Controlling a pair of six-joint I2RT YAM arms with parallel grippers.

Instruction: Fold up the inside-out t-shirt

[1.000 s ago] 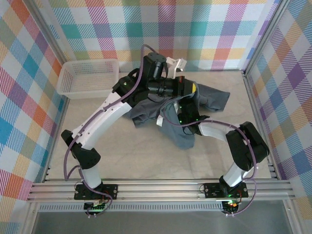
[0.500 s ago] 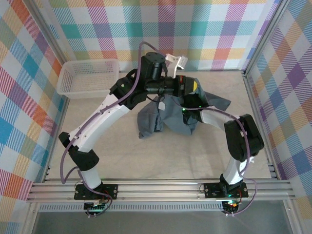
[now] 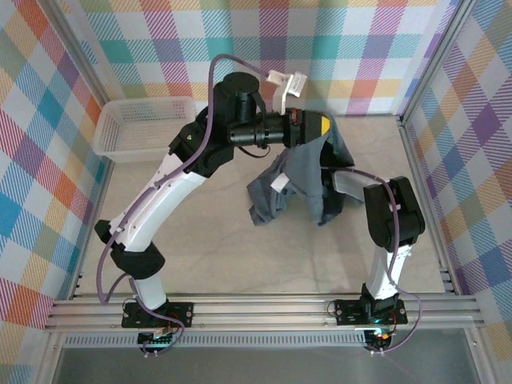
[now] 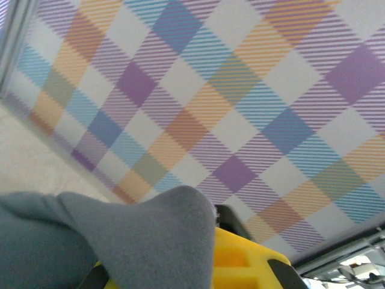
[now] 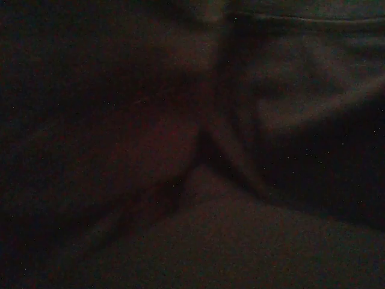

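The t-shirt (image 3: 300, 180) goes down toward the middle of the tabletop (image 3: 237, 174) in my left gripper next. It is then to be released there, as it is still held up high and has to lie on the table to be folded.
The inside-out t-shirt (image 3: 300, 180) is dark slate-grey and hangs bunched from my left gripper (image 3: 322, 128), which is raised over the back middle of the table and shut on the cloth's top edge. A small white tag (image 3: 278, 184) shows on the hanging part. In the left wrist view a grey fold of the t-shirt (image 4: 138, 241) lies over the yellow finger (image 4: 246, 262). My right arm (image 3: 390, 210) reaches in from the right, and its gripper is buried under the cloth. The right wrist view is dark, with dim folds of cloth (image 5: 252, 114) pressed close.
A white mesh basket (image 3: 144, 128) stands at the back left of the beige table (image 3: 200, 256). Checked walls close in the back and both sides. Aluminium rails (image 3: 264, 308) run along the near edge by the arm bases.
My left gripper has risen, lifting the t-shirt off the table into a hanging bunch. The right arm has moved slightly toward the back, its gripper going out of sight under the cloth.
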